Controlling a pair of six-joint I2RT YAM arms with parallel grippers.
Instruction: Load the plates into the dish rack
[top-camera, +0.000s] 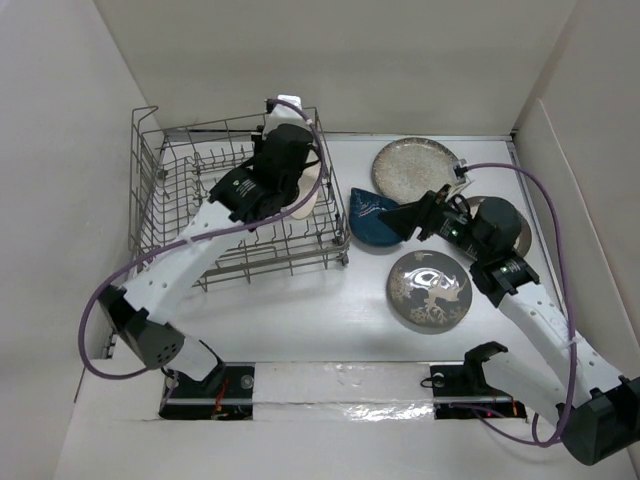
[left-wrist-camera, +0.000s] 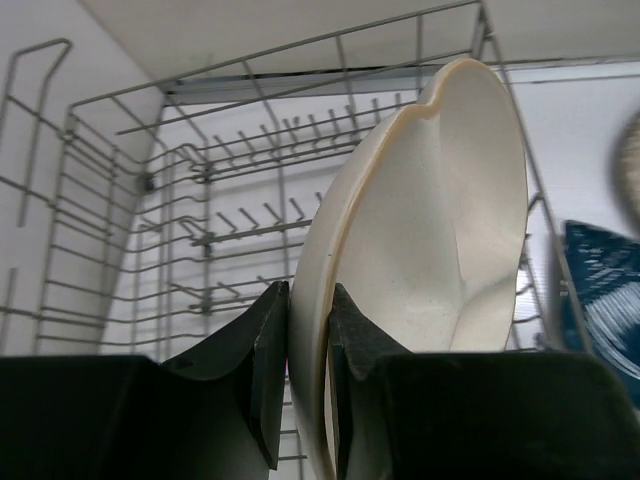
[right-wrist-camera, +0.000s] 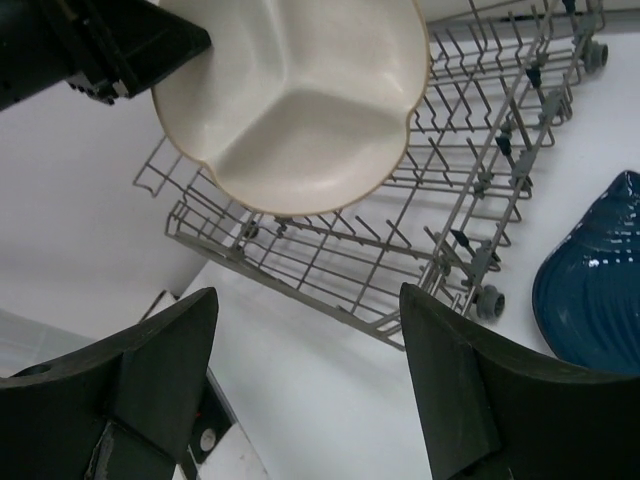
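Observation:
The upright plate hangs above the wires. Next, my left gripper lowers the plate to the rack's end below, by the blue dish, to release it.
My left gripper (top-camera: 302, 180) is shut on the rim of the cream three-section plate (top-camera: 312, 188) and holds it on edge over the right part of the grey wire dish rack (top-camera: 160, 200). In the left wrist view both pads (left-wrist-camera: 268, 340) press on the plate (left-wrist-camera: 430, 230), with rack tines (left-wrist-camera: 200, 180) behind. My right gripper (top-camera: 398, 225) is open and empty over the dark blue teardrop dish (top-camera: 372, 222). Its wrist view shows its open jaws (right-wrist-camera: 310, 300), the held plate (right-wrist-camera: 300, 100), the rack (right-wrist-camera: 450, 180) and the blue dish (right-wrist-camera: 595, 280).
The speckled grey-beige plate (top-camera: 415, 165) lies at the back right. The grey deer plate (top-camera: 428, 290) lies in front of the right gripper. A further plate rim (top-camera: 522, 238) shows under the right arm. Cardboard walls close in the table on three sides.

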